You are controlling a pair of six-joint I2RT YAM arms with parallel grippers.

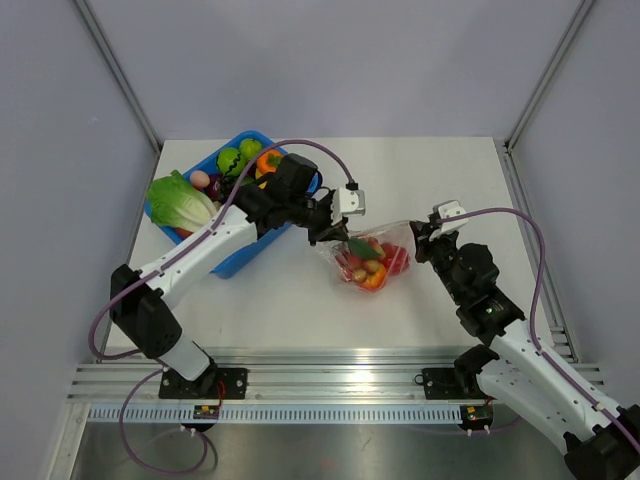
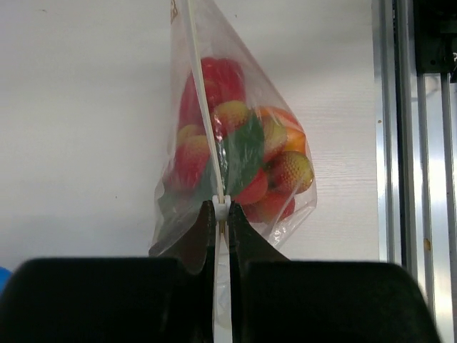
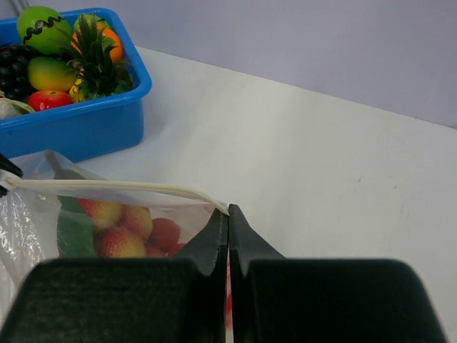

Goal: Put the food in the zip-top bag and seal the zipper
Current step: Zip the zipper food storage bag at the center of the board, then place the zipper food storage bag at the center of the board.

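Note:
My left gripper will pull toward the blue bin next, then outward to release over the clear tabletop to the right of the bin, since zipper remains past the slider (image 2: 221,209).
The clear zip-top bag (image 1: 372,258) lies at the table's middle, stretched between my two grippers, with red, orange and yellow toy food (image 2: 243,161) and a green leaf inside. My left gripper (image 1: 325,232) is shut on the zipper (image 2: 203,107) at its white slider (image 2: 221,209). My right gripper (image 1: 420,240) is shut on the bag's other top corner (image 3: 223,209). The zipper (image 3: 114,187) runs taut from there to the left, with strawberries (image 3: 121,229) below it.
A blue bin (image 1: 225,255) at the back left holds lettuce (image 1: 180,200), green and orange toy fruit (image 1: 240,158); it shows in the right wrist view (image 3: 78,121) too. The aluminium rail (image 1: 320,385) runs along the near edge.

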